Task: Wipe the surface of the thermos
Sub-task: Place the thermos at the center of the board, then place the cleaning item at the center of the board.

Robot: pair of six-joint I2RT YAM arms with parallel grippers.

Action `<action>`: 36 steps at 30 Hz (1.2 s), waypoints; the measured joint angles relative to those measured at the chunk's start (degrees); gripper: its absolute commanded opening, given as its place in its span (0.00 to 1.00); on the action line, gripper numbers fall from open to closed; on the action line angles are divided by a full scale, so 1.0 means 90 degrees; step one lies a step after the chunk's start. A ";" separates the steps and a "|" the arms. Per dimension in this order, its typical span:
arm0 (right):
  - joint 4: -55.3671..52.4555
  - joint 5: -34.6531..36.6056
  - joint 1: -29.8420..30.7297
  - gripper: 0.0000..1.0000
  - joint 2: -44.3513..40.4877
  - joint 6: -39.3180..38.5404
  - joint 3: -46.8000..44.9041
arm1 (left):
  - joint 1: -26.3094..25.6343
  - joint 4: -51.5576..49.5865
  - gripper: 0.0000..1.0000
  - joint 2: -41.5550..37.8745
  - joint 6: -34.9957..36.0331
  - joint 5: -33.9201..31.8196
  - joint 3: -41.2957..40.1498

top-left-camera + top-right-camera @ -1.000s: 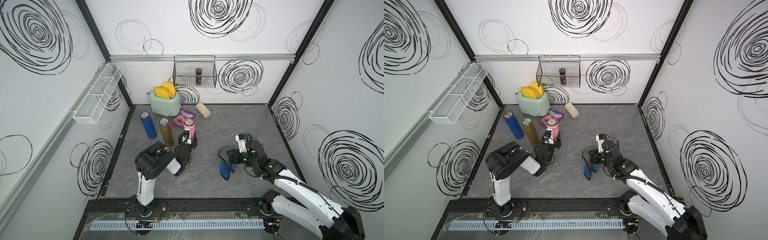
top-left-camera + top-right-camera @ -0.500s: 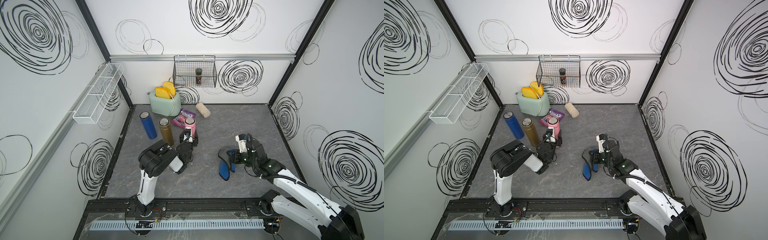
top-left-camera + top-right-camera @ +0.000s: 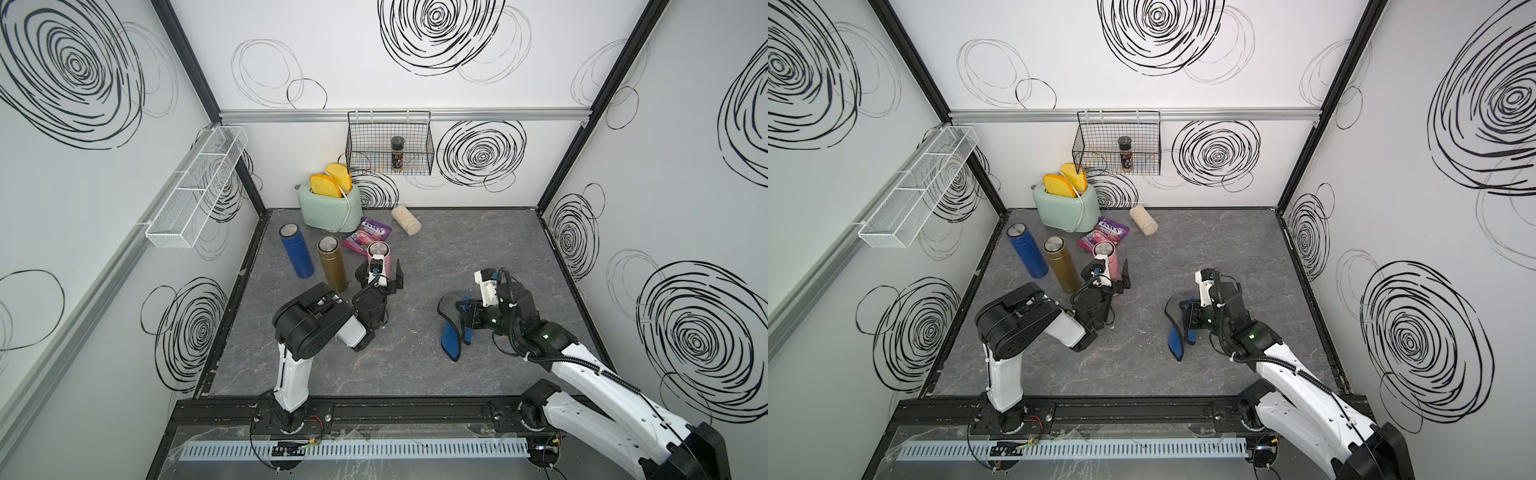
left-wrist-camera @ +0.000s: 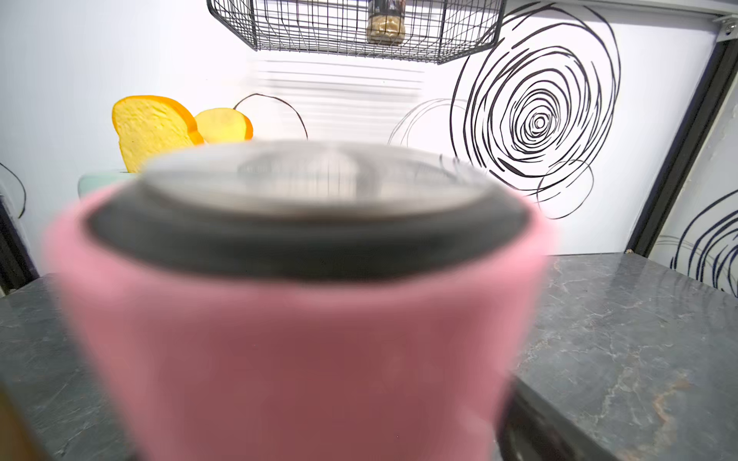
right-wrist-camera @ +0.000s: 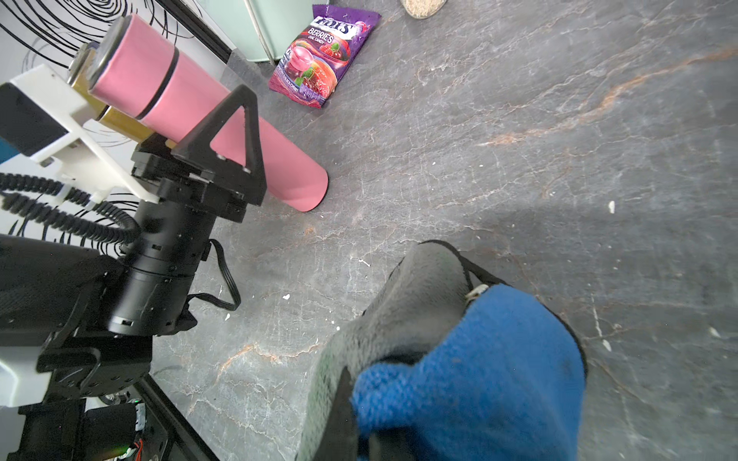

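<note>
The robot's right gripper will next carry the blue and grey cloth [image 3: 451,332] outward onto the patch of bare tabletop just beyond and release it there, since that patch is empty.
The pink thermos [image 3: 385,262] [image 3: 1112,266] stands upright with a steel lid at the left middle of the floor. In the left wrist view the pink thermos [image 4: 303,339] fills the picture, blurred. My left gripper [image 3: 379,276] [image 3: 1105,274] is open, one finger on each side of the thermos and wider than it. One black triangular finger [image 5: 231,131] shows in front of the thermos [image 5: 199,92]. My right gripper [image 3: 467,316] [image 3: 1192,320] is shut on a blue and grey cloth [image 3: 451,332] [image 3: 1177,336] [image 5: 459,359], which hangs down to the floor to the right of the thermos.
A gold thermos [image 3: 331,264] and a blue thermos [image 3: 296,251] stand just left of the pink one. Behind are a mint toaster [image 3: 330,208] with bread, a purple candy bag [image 3: 365,239] and a beige roll [image 3: 406,220]. A black wire basket [image 3: 390,149] hangs on the back wall.
My left gripper has opened and stayed nearly in place, letting go of the pink thermos it held. The right arm and cloth have barely moved.
</note>
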 measured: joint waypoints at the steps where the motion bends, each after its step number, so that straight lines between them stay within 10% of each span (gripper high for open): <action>1: -0.0022 0.0000 0.0000 0.00 -0.0068 0.0000 0.0000 | -0.0095 0.0000 0.97 -0.0109 0.0027 -0.0073 -0.0090; 24: -0.0447 0.1022 -0.0124 0.06 0.2436 -0.0687 0.1413 | -0.0954 -0.0675 0.97 -0.1984 -0.0109 -0.0976 -0.1195; 30: -0.0692 0.1282 -0.0272 0.42 0.3028 -0.0828 0.1977 | -0.1103 -0.1061 0.97 -0.2521 -0.0194 -0.1192 -0.1413; 33: -0.0918 0.1377 -0.0352 0.99 0.3162 -0.0806 0.2380 | -0.1158 -0.1503 0.97 -0.3203 -0.0364 -0.1394 -0.1688; 36: -0.1171 0.1350 -0.0381 0.98 0.3169 -0.0843 0.2688 | -0.1013 -0.2093 0.97 -0.4073 -0.0668 -0.1440 -0.2001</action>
